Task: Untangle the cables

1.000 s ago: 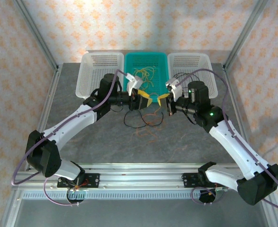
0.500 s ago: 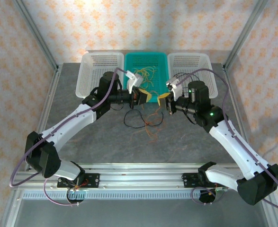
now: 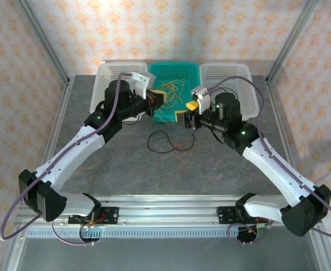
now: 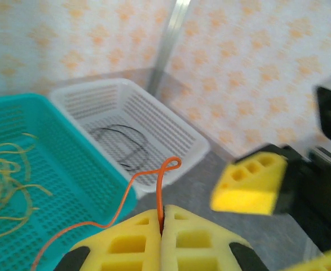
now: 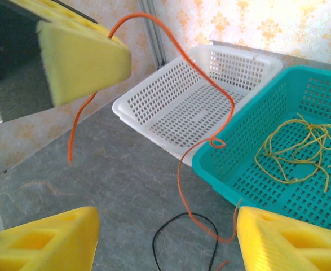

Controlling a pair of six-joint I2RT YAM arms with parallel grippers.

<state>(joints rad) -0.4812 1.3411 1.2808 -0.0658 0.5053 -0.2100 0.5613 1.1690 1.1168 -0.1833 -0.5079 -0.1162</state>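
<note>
My left gripper should next swing across over the empty white basket (image 3: 110,77), go down and let go of the orange cable (image 3: 182,158), because the other baskets hold yellow and black cables.
My left gripper (image 3: 156,101) is shut on an orange cable (image 4: 160,186), held up near the front rim of the teal basket (image 3: 174,69). The cable loops above the pads and hangs down clear of the table as a long orange strand (image 5: 179,186). My right gripper (image 5: 165,243) is open with nothing between its fingers, high over the table beside the left one (image 3: 185,114). A black cable loop (image 3: 168,141) lies on the table below them, with more orange cable (image 3: 182,158) beside it. Yellow cables (image 5: 295,147) lie in the teal basket. Black cables (image 4: 123,144) lie in a white basket.
A white basket (image 3: 117,76) stands left of the teal one and another white basket (image 3: 235,73) stands to its right, all along the table's back. Metal frame posts rise at the back corners. Grey tabletop (image 3: 165,175) spreads in front of the grippers.
My left gripper has pulled back and left toward the baskets, lifting the orange cable off the table. The right gripper has shifted left and back after it.
</note>
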